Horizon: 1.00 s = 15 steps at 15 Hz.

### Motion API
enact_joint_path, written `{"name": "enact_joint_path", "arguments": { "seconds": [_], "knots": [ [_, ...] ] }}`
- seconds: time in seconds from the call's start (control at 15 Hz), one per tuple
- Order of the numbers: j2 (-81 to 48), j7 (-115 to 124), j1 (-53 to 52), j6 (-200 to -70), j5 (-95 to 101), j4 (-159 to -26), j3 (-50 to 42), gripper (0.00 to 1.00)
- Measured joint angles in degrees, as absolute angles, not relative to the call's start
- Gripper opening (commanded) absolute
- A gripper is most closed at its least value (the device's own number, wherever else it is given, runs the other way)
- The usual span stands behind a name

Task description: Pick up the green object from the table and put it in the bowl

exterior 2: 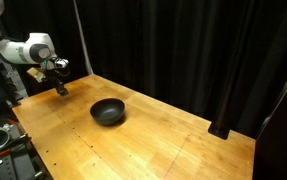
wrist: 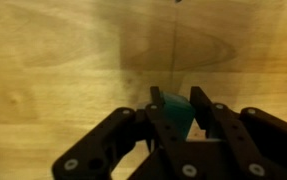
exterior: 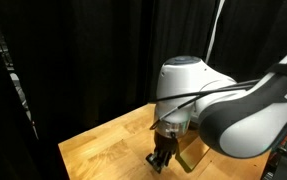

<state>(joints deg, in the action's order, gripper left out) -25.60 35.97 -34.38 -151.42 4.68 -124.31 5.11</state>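
Note:
The green object in my gripper goes up and over the bowl's middle (exterior 2: 108,112) next, since the black bowl stands empty, apart from my gripper.
In the wrist view a teal-green object (wrist: 179,112) sits between the two black fingers of my gripper (wrist: 179,102), which is shut on it above the wooden table (wrist: 53,70). In an exterior view my gripper (exterior 2: 60,88) hangs over the table's far left part (exterior 2: 153,140), left of the black bowl (exterior 2: 108,111), which stands empty and apart from it. In an exterior view my gripper (exterior: 161,160) is low over the table (exterior: 103,145), and the green object is too small to make out there.
Black curtains surround the table in both exterior views. A dark stand foot (exterior 2: 221,129) sits at the table's far right edge. Equipment (exterior 2: 3,150) lies beside the table's near left edge. A tan block (exterior: 190,152) shows behind my gripper.

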Motion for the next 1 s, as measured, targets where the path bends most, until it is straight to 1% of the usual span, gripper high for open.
{"name": "enact_joint_path", "arguments": {
  "seconds": [0.2,0.33,0.87,0.93,1.0],
  "knots": [
    [-21.3,40.7,-35.2,-143.5,13.5,-124.2,-0.4,0.16],
    [-18.6,42.5,-33.9,-138.8,17.9,-124.2,-1.8,0.16],
    [-9.8,44.3,-23.8,-125.4,25.3,-124.7,0.2,0.18],
    [-9.3,44.7,-22.5,-124.4,26.0,-125.0,0.5,0.59],
    [-9.0,45.0,-21.4,-123.8,26.5,-125.1,0.8,0.60]
  ]
}}
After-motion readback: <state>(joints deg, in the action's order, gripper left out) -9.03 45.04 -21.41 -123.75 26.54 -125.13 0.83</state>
